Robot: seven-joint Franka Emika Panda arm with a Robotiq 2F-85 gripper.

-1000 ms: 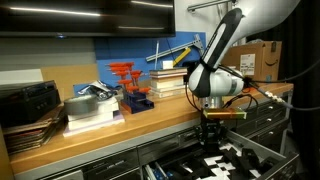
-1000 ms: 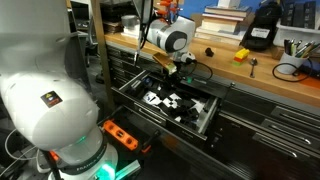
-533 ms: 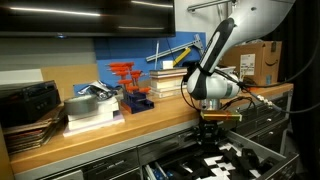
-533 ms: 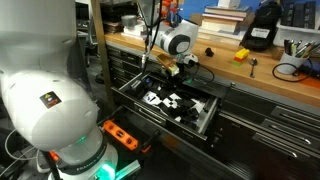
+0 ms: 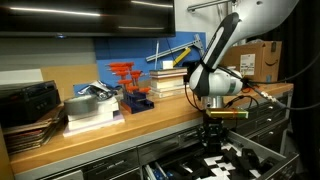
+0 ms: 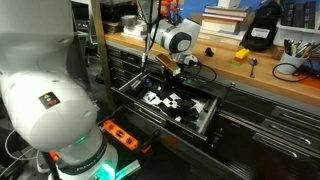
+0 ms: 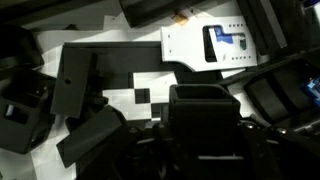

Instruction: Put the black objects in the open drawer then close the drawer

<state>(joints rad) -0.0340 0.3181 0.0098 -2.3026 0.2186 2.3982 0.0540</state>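
My gripper comes down toward the part of the drawer beside the wedge-shaped piece next. It then releases the blocky black object there, since the patterned drawer bottom lies below.
My gripper point(image 5: 211, 137) hangs just in front of the counter edge, over the open drawer point(image 5: 170, 163). In the wrist view the gripper point(image 7: 205, 145) is shut on a blocky black object point(image 7: 205, 108) that fills the gap between the jaws. Below it lies the drawer's black-and-white patterned floor point(image 7: 128, 98), with other black objects on it: an L-shaped piece point(image 7: 95, 68) and a wedge-shaped piece point(image 7: 90, 135). In an exterior view the gripper point(image 6: 172, 70) is above the drawer point(image 6: 212, 112), and one small black object point(image 6: 210, 52) lies on the wooden counter.
A white plate with cut-outs point(image 7: 215, 45) lies in the drawer. The counter holds a book stack point(image 5: 168, 80), a red rack point(image 5: 127, 75), a cardboard box point(image 5: 262, 60), a grey round item point(image 6: 241, 56) and a tall black device point(image 6: 262, 28). Shut drawers point(image 6: 270, 120) flank the open one.
The wrist has shifted slightly sideways over the drawer. The grip on the black object is unchanged.
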